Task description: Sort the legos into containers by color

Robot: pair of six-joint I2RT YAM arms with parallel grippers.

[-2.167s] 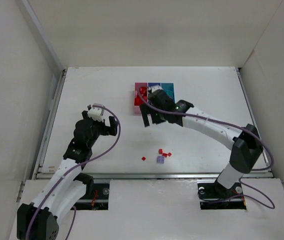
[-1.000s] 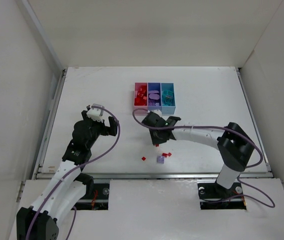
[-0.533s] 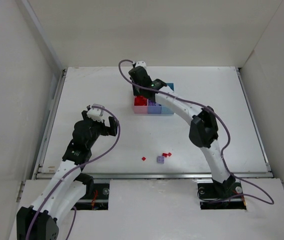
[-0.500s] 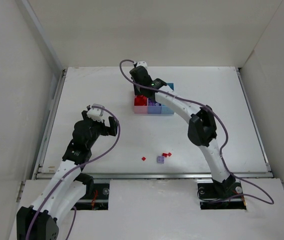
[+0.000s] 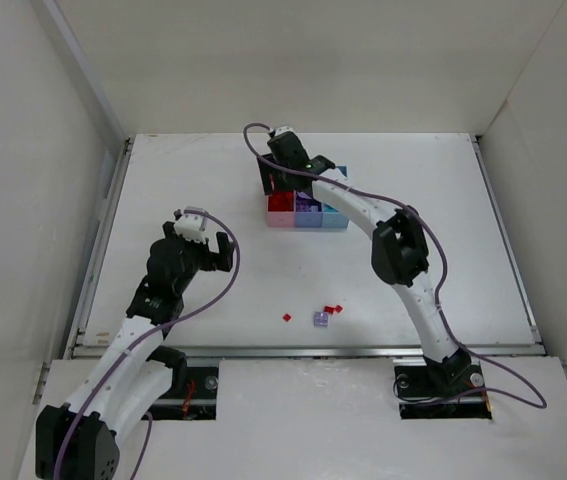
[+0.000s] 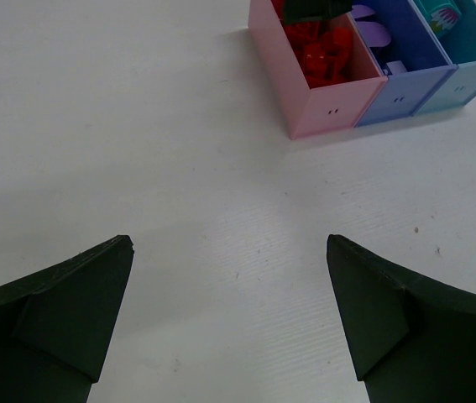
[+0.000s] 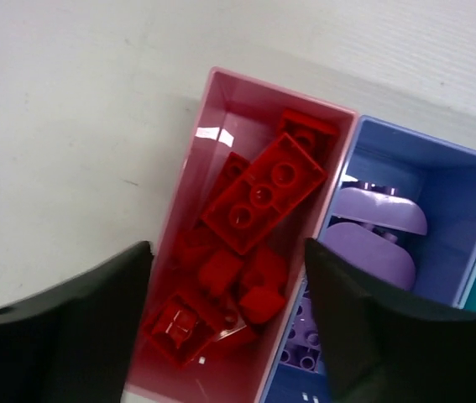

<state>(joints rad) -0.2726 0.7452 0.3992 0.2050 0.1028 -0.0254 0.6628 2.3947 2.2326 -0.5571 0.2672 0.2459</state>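
Observation:
My left gripper swings back and to the right in the top view next, then down over the single red piece [image 5: 287, 317], which lies apart from others.
Three joined containers [image 5: 309, 213] stand at the table's far middle: pink [image 7: 189, 159], purple-blue [image 7: 473, 180] and light blue [image 6: 473, 75]. My right gripper [image 7: 227, 246] hovers open right above the pink one, with nothing between its fingers. Below it lie several red legos [image 7: 263, 191]. Lilac legos [image 7: 372, 252] fill the purple-blue bin. On the near table lie a single red piece [image 5: 287, 317], a small red cluster [image 5: 331, 309] and a lilac brick [image 5: 320, 319]. My left gripper [image 6: 229, 243] is wide open and empty over bare table, well left of the bins.
White walls enclose the table on the left, right and back. The right arm [image 5: 393, 250] stretches from its base across the right middle to the bins. The left arm's purple cable [image 5: 231, 270] loops beside its wrist.
The right gripper moved from beside the loose pieces to the pink bin and its jaws opened there. The left arm stayed put.

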